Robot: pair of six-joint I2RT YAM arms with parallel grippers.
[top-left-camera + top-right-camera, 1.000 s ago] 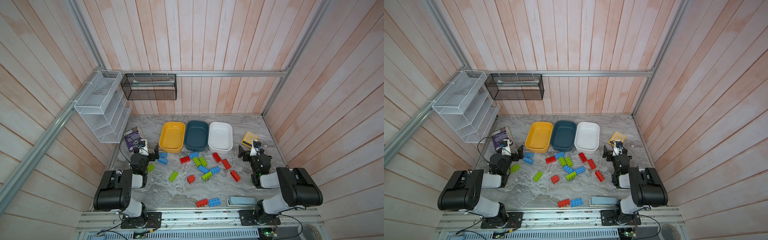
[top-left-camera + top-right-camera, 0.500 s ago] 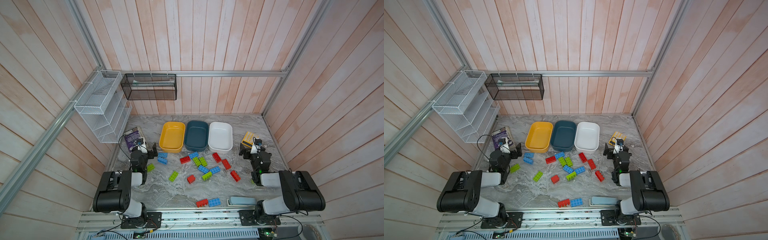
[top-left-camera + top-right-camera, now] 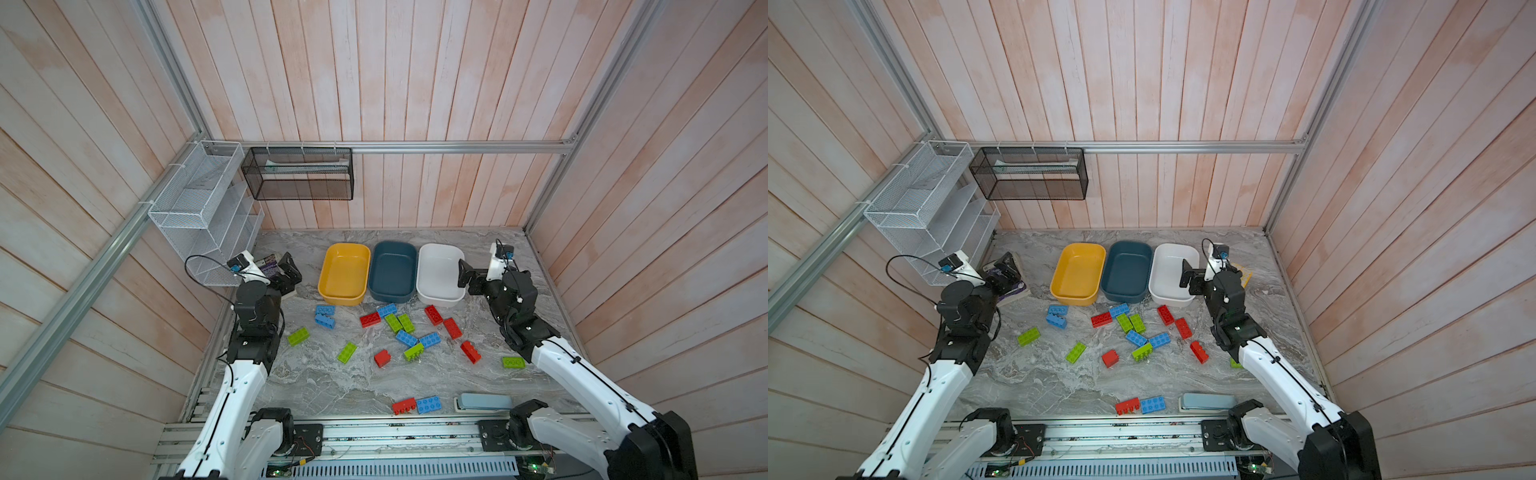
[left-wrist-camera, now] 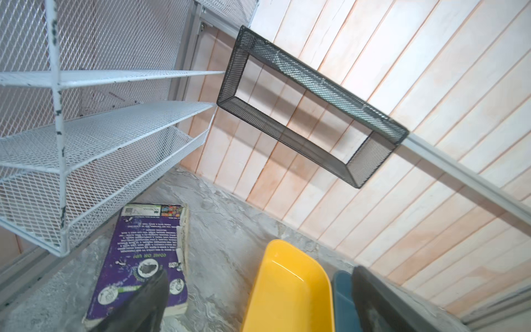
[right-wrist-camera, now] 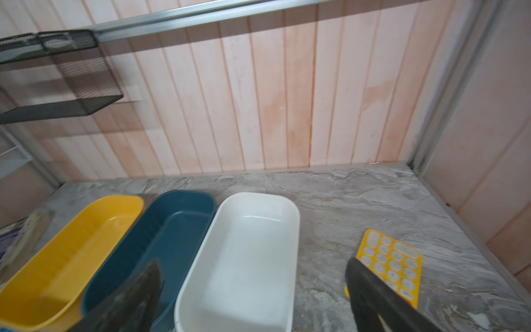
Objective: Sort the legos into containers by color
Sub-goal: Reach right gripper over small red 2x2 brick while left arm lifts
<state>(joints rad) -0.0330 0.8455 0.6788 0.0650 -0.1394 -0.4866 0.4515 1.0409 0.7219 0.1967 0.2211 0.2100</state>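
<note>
The small red lego (image 3: 382,358) has bare marble all around it. My right gripper next pulls back from the white tub (image 3: 440,274), tips downward and comes down onto the lego.
Three containers stand in a row at the back of the marble table: a yellow tub (image 3: 344,274), a teal tub (image 3: 392,272) and a white tub (image 3: 440,274), all empty. Red, blue and green legos lie scattered in front of them, among them a blue pair (image 3: 325,316), a red one (image 3: 370,319) and a green one (image 3: 347,352). My left gripper (image 3: 289,270) hangs open left of the yellow tub (image 4: 287,290), holding nothing. My right gripper (image 3: 467,276) is open and empty at the white tub's (image 5: 244,258) right side.
A purple book (image 4: 143,258) lies under the left gripper beside the white wire rack (image 3: 203,216). A black mesh basket (image 3: 299,174) hangs on the back wall. A yellow calculator (image 5: 390,264) lies right of the white tub. A pale blue stapler (image 3: 484,402) sits at the front edge by a red and a blue lego (image 3: 415,405).
Both arms have risen and swung toward the back of the table, away from the bricks. Both grippers stayed open and empty.
</note>
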